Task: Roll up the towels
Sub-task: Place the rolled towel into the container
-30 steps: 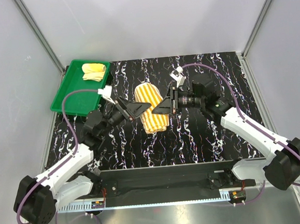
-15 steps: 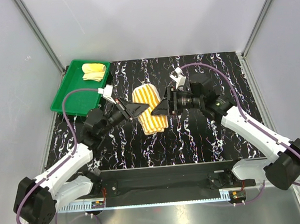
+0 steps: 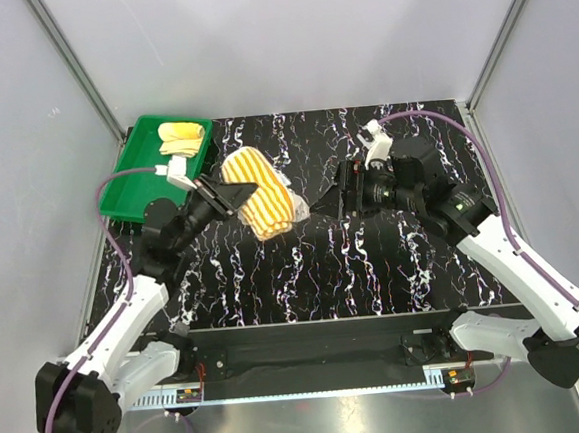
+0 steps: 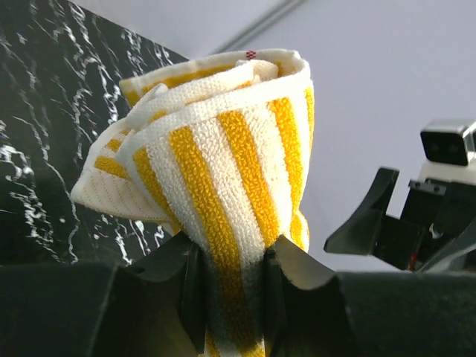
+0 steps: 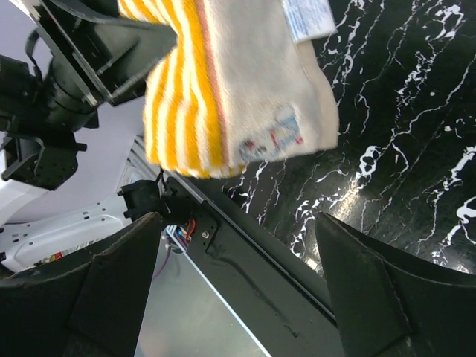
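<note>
The left gripper next swings left in the top view and down to the bare tray bottom beside the yellow towel (image 3: 181, 138), then releases.
The orange-and-cream striped towel (image 3: 262, 205) is rolled into a bundle and hangs above the black marbled table (image 3: 373, 260). My left gripper (image 3: 234, 196) is shut on its left side. In the left wrist view the striped towel (image 4: 223, 134) rises from between the fingers (image 4: 279, 279) of that gripper (image 4: 232, 290). In the right wrist view the towel (image 5: 223, 82) shows its pale back and a white label (image 5: 307, 15). My right gripper (image 3: 330, 195) stands open just right of the towel, holding nothing (image 5: 238, 275). The pale yellow towel (image 3: 181, 138) lies folded in the tray.
A green tray (image 3: 147, 188) sits at the table's back left corner, close to the left gripper. Grey walls and metal frame posts (image 3: 78, 73) enclose the table. The arms' black base bar (image 3: 310, 350) runs along the near edge.
The left gripper has shut on the striped towel, taken it over from the right gripper and carried it left toward the tray. The right gripper has opened, let go and drawn back to the right.
</note>
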Available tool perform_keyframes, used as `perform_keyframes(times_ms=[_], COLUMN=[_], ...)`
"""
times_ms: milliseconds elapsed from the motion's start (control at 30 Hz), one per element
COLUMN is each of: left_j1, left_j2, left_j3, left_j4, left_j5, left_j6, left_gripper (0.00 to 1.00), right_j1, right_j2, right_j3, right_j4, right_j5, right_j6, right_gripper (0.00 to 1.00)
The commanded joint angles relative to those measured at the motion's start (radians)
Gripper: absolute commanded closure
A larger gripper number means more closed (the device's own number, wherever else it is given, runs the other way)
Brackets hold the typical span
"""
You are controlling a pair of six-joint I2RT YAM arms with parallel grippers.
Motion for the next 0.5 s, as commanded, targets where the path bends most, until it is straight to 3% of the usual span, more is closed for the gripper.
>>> perform_keyframes(times_ms=[0,167,400,467], left_j1=[0.084,0.317,0.570,0.642], left_j2=[-0.021,-0.030,0.057,0.097], left_j3=[0.041,0.105,0.269,0.265], left_j4=[0.112,-0.033,-0.423,-0.414], left_j5=[0.062,0.090,0.032,0.042], left_j6=[-0.041,0.017,0.188,0.192], left_gripper=[1.00,1.00,1.00,1.00], right_j1=[0.007,0.007,0.007,0.007], right_j2=[-0.010,-0.014,-0.019,-0.017], right_j3=[-0.006,-0.011,-0.031,-0.037], right_j4=[-0.025,-0.039,-0.042,-0.032], right_j5=[0.056,0.067,0.065,0.059], right_j6=[-0.011,-0.017,-0.026,-0.028], right_gripper=[0.09,0.09,0.08,0.08])
